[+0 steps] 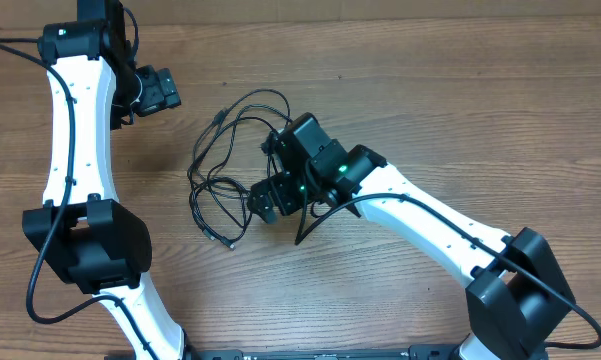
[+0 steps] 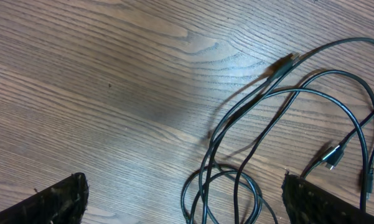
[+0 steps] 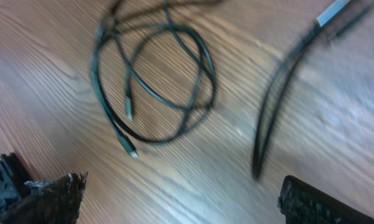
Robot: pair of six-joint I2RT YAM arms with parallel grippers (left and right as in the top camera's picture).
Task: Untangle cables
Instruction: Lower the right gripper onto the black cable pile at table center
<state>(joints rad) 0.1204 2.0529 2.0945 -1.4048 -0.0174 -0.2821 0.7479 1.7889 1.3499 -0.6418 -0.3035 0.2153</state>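
Observation:
My right gripper goes left in the overhead view next and lowers onto the cable loop (image 3: 210, 78), because the thin black pieces of cable cross there.
The cables (image 1: 208, 183) are thin black cords lying in a loose tangle of loops on the wooden table, with small plugs at the ends. My left gripper (image 1: 160, 92) is open and empty, up and to the left of the tangle. In its wrist view (image 2: 183, 185) the cables (image 2: 208, 149) run between the fingers on the right side. My right gripper (image 1: 270, 195) is open and empty over the tangle's right edge. Its wrist view (image 3: 180, 183) is blurred and shows a cable loop (image 3: 210, 78) ahead of the fingers.
A folded cable strand (image 3: 267, 112) with a silver plug (image 3: 333, 9) lies right of the loop. A plug (image 1: 230, 243) sticks out at the tangle's near end. The wooden table (image 1: 460, 90) extends all around.

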